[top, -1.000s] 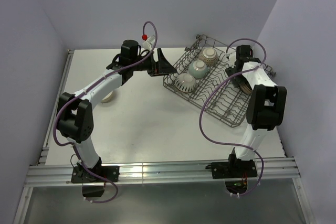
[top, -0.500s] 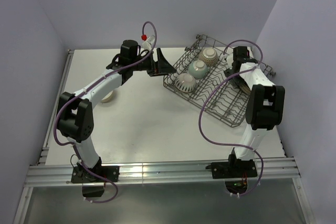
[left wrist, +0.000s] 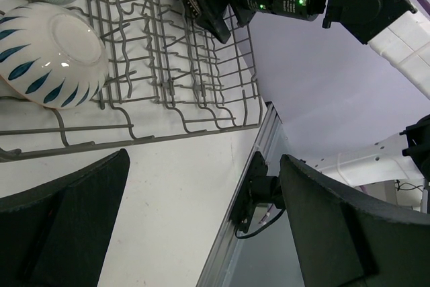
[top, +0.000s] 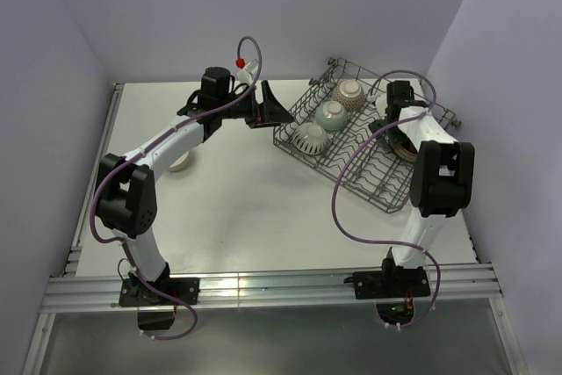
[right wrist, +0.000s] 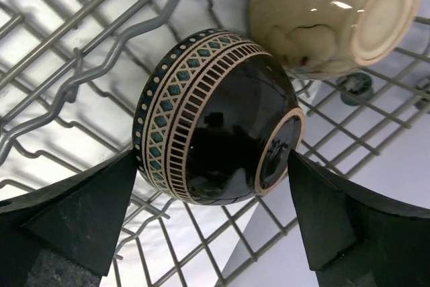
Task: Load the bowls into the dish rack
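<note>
My left gripper swings over and moves down next onto the rim of the pale bowl (top: 181, 162), which sits below and left in the top view, alone outside the rack (top: 378, 173).
The grey wire dish rack (top: 378, 173) stands at the right of the table. A cream bowl (top: 349, 91), a pale teal bowl (top: 332, 114) and a white bowl with blue leaf marks (top: 310, 138) stand in its left row. A glossy black bowl with a patterned rim band (right wrist: 215, 119) lies on its side on the rack wires, next to the cream bowl (right wrist: 329, 18). My right gripper (right wrist: 211, 159) is open, its fingertips flanking the black bowl. My left gripper (top: 268, 107) is open and empty beside the rack's left edge.
A pale bowl (top: 180, 162) sits on the table at the left, partly hidden behind my left arm. The left wrist view shows the white leaf-marked bowl (left wrist: 50, 52), the rack's near edge (left wrist: 168, 136) and the table's rail (left wrist: 242, 233).
My right wrist has shifted slightly left, and the black bowl in the rack now shows beside the arm. The left arm has not moved.
</note>
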